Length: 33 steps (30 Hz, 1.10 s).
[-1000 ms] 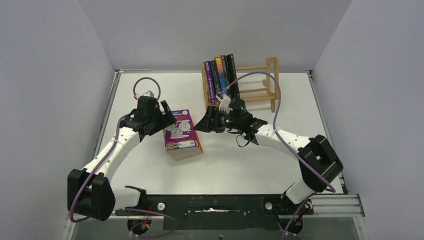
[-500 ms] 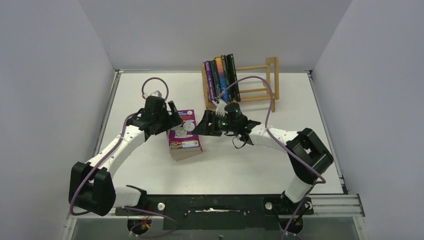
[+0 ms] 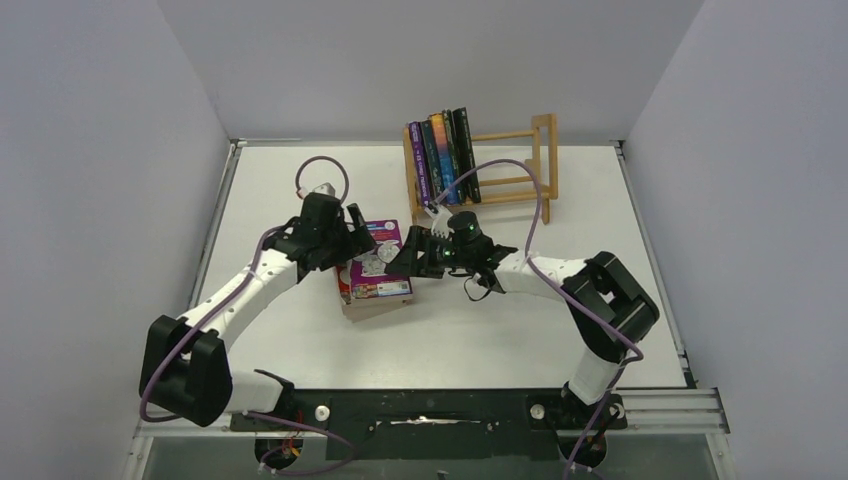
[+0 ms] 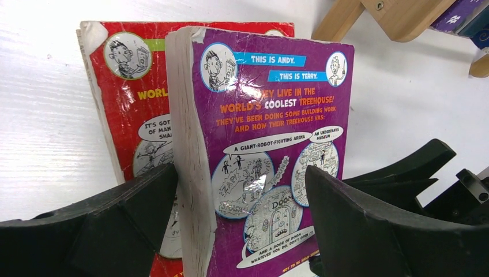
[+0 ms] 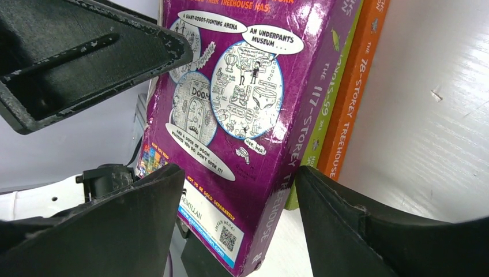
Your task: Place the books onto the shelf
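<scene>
The purple book's spine (image 3: 409, 283) (image 5: 283, 178) is between the open fingers of my right gripper. My right gripper will stay almost where it is and close across that spine next.
A stack of books (image 3: 372, 298) lies mid-table, topped by a purple cartoon-covered book (image 3: 380, 262) (image 4: 271, 144) (image 5: 242, 104). Under it show a red book (image 4: 124, 115) and green (image 5: 328, 98) and orange (image 5: 357, 81) spines. My left gripper (image 3: 348, 247) (image 4: 241, 173) is open and straddles the purple book's page-edge side. From the opposite side, my right gripper (image 3: 412, 255) (image 5: 241, 173) is open around its spine corner, with a gap showing beside the spine. The light-wood shelf (image 3: 520, 165) (image 4: 398, 14) stands at the back with several books (image 3: 440, 155) upright at its left end.
Grey walls enclose the white table on three sides. The right arm's purple cable (image 3: 530, 200) loops in front of the shelf. The left gripper's finger (image 5: 86, 57) fills the upper left of the right wrist view, close to the right gripper.
Both grippers have closed in on the stack from either side, the left moving right, the right moving left. Only the purple top book has slid to the right.
</scene>
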Tool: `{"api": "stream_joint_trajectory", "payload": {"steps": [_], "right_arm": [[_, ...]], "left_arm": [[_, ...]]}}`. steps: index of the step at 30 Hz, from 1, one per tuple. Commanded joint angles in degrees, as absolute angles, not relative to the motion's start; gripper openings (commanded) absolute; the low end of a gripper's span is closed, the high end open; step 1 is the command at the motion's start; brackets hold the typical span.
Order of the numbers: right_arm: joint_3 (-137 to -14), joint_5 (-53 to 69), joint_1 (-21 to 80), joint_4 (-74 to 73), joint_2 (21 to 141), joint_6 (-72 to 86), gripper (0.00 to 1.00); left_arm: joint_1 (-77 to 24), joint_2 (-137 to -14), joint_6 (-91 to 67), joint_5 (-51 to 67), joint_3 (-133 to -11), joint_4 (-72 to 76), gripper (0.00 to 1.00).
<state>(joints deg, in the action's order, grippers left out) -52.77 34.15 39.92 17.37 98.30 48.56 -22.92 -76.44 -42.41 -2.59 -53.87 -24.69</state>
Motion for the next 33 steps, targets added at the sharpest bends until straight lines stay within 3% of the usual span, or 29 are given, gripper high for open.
{"api": "stream_joint_trajectory", "payload": {"steps": [1,28,33], "right_arm": [[-52.27,35.29,40.38,23.64,99.35,49.51,0.72],[-50.67,37.61,38.99,31.78,101.31,52.56,0.72],[-49.59,37.24,38.80,32.29,100.02,52.88,0.65]], "left_arm": [[-24.01,-77.23,-43.76,-1.09,-56.38,-21.40,0.82],[-28.96,-80.74,-45.97,2.27,-56.77,-16.23,0.82],[-29.66,-80.86,-46.08,3.00,-56.35,-14.78,0.82]]}}
